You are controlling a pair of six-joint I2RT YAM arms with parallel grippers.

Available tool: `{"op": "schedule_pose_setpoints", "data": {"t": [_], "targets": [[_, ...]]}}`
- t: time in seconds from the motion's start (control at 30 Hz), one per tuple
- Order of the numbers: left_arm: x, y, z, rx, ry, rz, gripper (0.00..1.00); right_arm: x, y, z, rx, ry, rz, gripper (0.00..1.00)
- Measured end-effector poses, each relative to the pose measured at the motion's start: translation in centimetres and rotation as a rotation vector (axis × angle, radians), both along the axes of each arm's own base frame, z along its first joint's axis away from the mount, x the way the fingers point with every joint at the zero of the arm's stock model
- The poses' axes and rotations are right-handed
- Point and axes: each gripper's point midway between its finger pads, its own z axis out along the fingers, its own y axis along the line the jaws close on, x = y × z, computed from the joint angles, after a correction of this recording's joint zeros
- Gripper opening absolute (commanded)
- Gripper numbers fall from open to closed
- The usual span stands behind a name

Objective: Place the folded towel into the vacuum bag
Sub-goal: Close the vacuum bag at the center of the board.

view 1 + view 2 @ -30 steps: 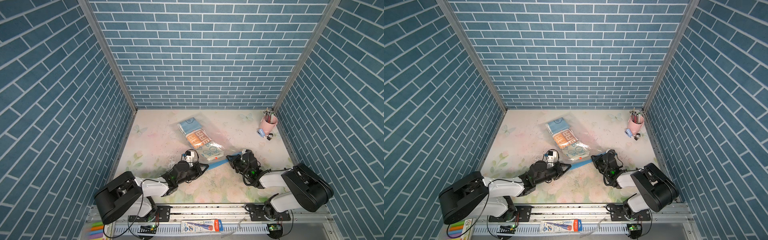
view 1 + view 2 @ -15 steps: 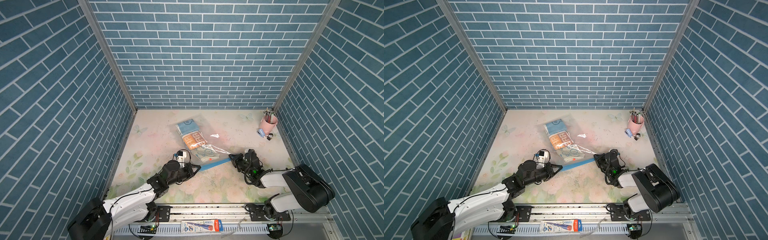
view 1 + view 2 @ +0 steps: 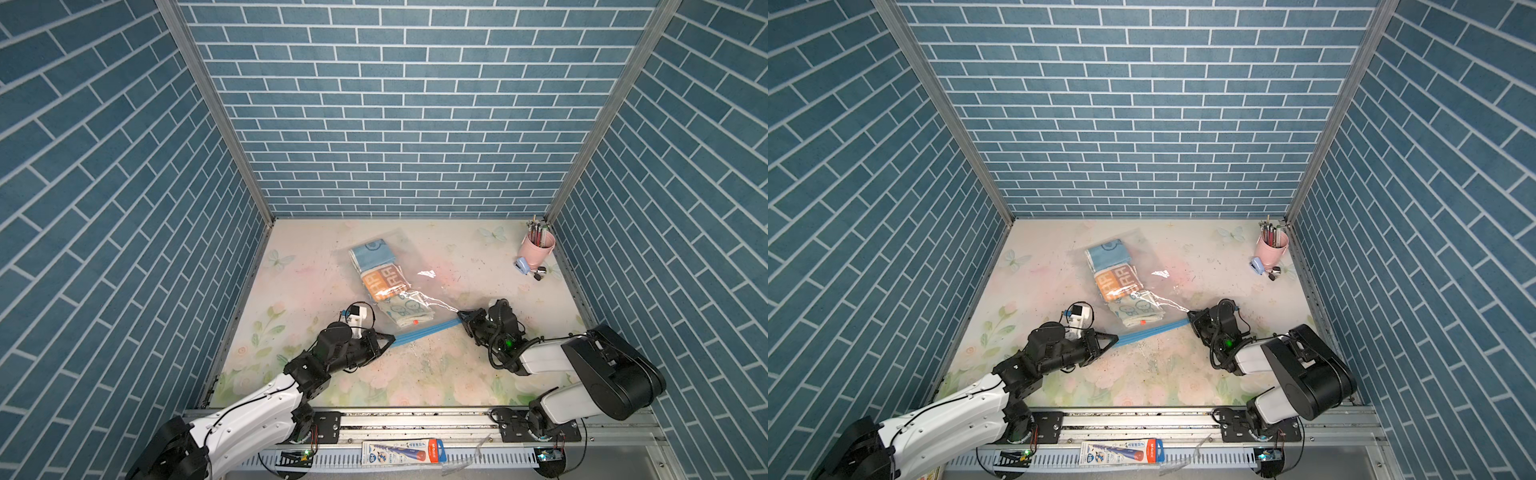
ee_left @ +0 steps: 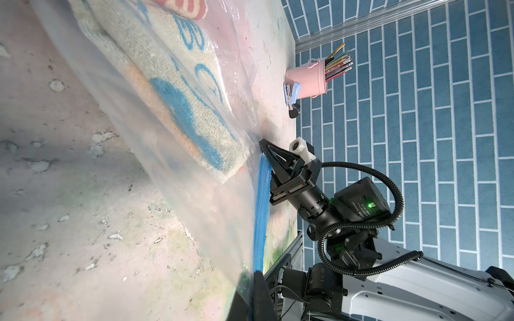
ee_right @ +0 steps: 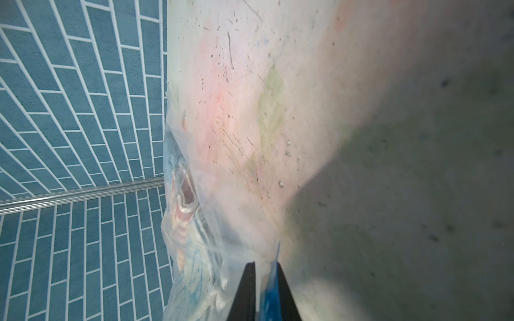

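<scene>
I will lower my left gripper a little next and then open its fingers to free the blue zip's end (image 3: 397, 340), which lies between them, because the towel is inside the bag (image 3: 424, 266).
The vacuum bag (image 3: 424, 266) lies flat mid-table in both top views, clear plastic with the folded towel (image 3: 384, 282) (image 3: 1121, 282) inside it. Its blue zip strip (image 3: 424, 331) (image 3: 1150, 330) runs taut between my two grippers. My left gripper (image 3: 390, 338) (image 3: 1115, 338) is shut on the strip's left end; the left wrist view shows the jaws (image 4: 254, 278) pinching plastic and strip (image 4: 260, 208). My right gripper (image 3: 460, 315) (image 3: 1190, 316) (image 4: 262, 144) is shut on the right end, with blue strip (image 5: 271, 291) between its jaws (image 5: 264, 266). The towel (image 4: 172, 91) (image 5: 189, 211) shows through the plastic.
A pink cup of pens (image 3: 536, 249) stands in the back right corner, with a blue stapler (image 3: 521, 266) and a black clip (image 3: 539, 274) beside it. Blue brick walls enclose three sides. A flat packet (image 3: 403, 452) lies on the front rail.
My left arm has stretched out and its gripper has drawn slightly leftward, pulling the bag and towel a little that way. The right gripper has stayed put. Both remain shut.
</scene>
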Motion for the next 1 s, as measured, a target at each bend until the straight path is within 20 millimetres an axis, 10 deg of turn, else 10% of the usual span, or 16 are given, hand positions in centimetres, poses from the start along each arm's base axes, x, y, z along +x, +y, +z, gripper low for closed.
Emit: {"op": "schedule_pose_setpoints", "data": {"t": [0.43, 0.6, 0.77, 0.87, 1.0], "targets": [[-0.3, 0.5, -0.4, 0.009, 0.019, -0.005, 0.00, 0.6, -1.4, -0.6, -0.055, -0.011, -0.018, 0.00], [0.3, 1.7, -0.8, 0.028, 0.028, 0.046, 0.00, 3.1, -8.9, -1.5, -0.213, -0.028, -0.304, 0.00], [0.3, 1.8, -1.7, 0.054, 0.046, 0.045, 0.00, 3.3, -9.6, -1.4, -0.262, -0.044, -0.317, 0.00], [0.3, 1.9, -2.1, 0.068, 0.055, 0.044, 0.28, 3.4, -9.1, -1.4, -0.274, -0.052, -0.279, 0.02], [0.5, 2.1, -3.0, 0.097, 0.070, 0.051, 0.50, 3.3, -7.9, -1.1, -0.272, -0.071, -0.192, 0.31]]}}
